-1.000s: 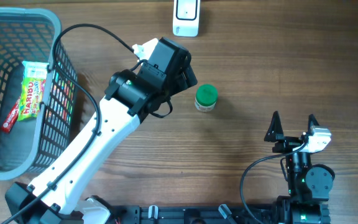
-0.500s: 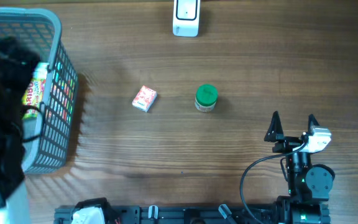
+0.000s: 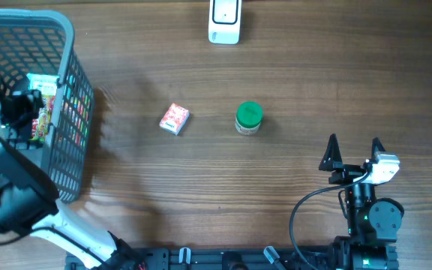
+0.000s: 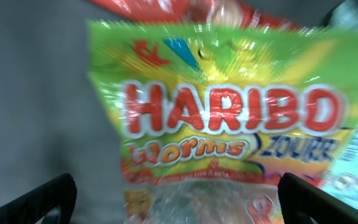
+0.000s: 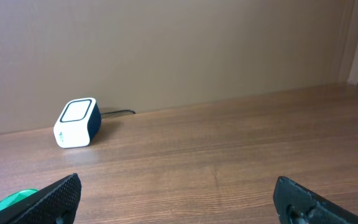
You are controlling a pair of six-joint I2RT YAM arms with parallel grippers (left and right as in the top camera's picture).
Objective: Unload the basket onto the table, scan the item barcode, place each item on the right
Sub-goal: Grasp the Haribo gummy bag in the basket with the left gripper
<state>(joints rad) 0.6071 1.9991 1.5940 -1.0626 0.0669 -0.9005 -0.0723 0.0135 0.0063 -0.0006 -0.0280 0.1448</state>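
The lower part of the Haribo Worms bag already shows between my left gripper's open fingers, so the gripper moves down inside the basket (image 3: 70,45) onto that part next.
A Haribo Worms candy bag (image 4: 229,118) lies inside the grey basket (image 3: 70,45), partly over a red packet (image 4: 166,7). My left gripper (image 3: 27,112) hangs open just above the bag (image 3: 43,120), with its black fingertips (image 4: 48,199) on either side of the bag's lower part and not touching it. At the far edge of the table stands the white barcode scanner (image 3: 224,21), which also shows in the right wrist view (image 5: 76,122). My right gripper (image 3: 353,154) rests open at the near right, with only bare wood between its fingers (image 5: 55,196).
A small red and white box (image 3: 175,118) and a green-lidded jar (image 3: 249,118) sit mid-table, side by side. The jar's lid (image 5: 5,204) shows at the lower left of the right wrist view. The basket's tall plastic walls surround the left gripper.
The left arm has swung from the middle of the table leftward into the basket, uncovering the small box. The right arm has not moved.
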